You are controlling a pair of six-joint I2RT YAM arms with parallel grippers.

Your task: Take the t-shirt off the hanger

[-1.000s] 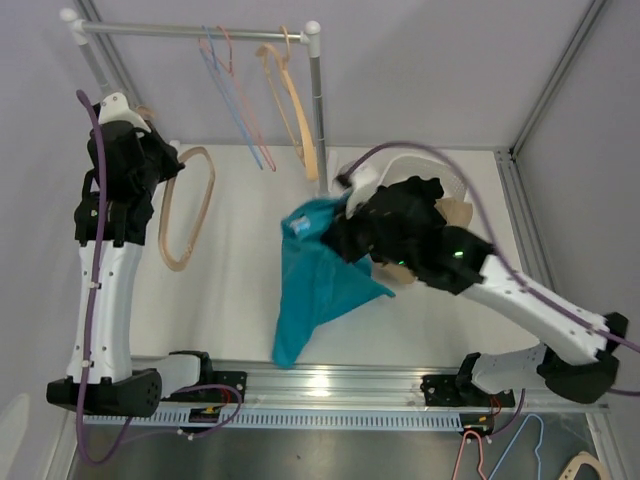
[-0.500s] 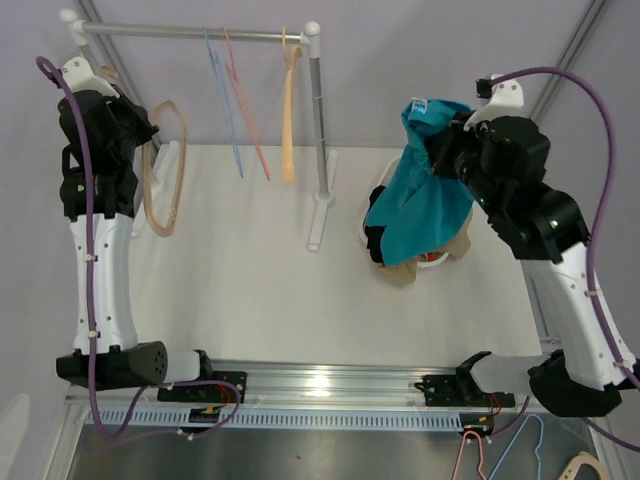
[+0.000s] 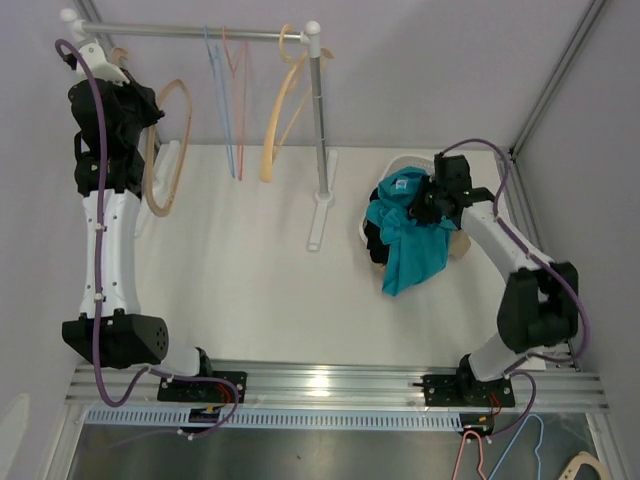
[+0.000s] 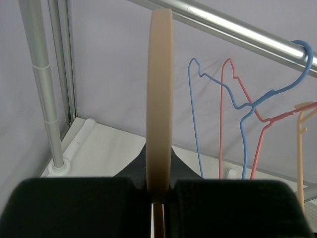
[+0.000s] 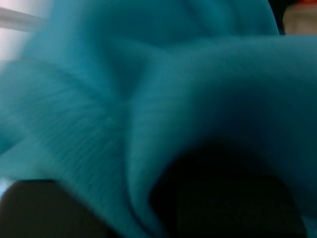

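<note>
My right gripper will go down next toward the clothes in the white basket and let go of the t-shirt there, because the t-shirt is already off the bare hanger point(image 3: 160, 210).
The teal t-shirt point(image 3: 407, 250) is off the hanger and hangs bunched from my right gripper point(image 3: 425, 200), which is shut on its upper part over the basket at the right. In the right wrist view the t-shirt point(image 5: 148, 99) fills the frame above the fingers. The bare beige hanger point(image 3: 160, 210) is held upright at the back left, near the end of the rail. My left gripper point(image 3: 140, 125) is shut on it. Seen edge-on in the left wrist view, the hanger point(image 4: 160, 99) rises from between the closed fingers of the left gripper point(image 4: 160, 191).
A clothes rack stands at the back: rail point(image 3: 200, 32), post point(image 3: 319, 120). Blue and red wire hangers point(image 3: 228, 100) and another beige hanger point(image 3: 277, 115) hang on it. A white basket point(image 3: 400, 163) holds dark and tan clothes. Spare hangers point(image 3: 500, 455) lie below the front edge.
My right arm swung the t-shirt from the table's middle to the right, then down onto the basket. My left arm raised the hanger toward the back-left rail end.
</note>
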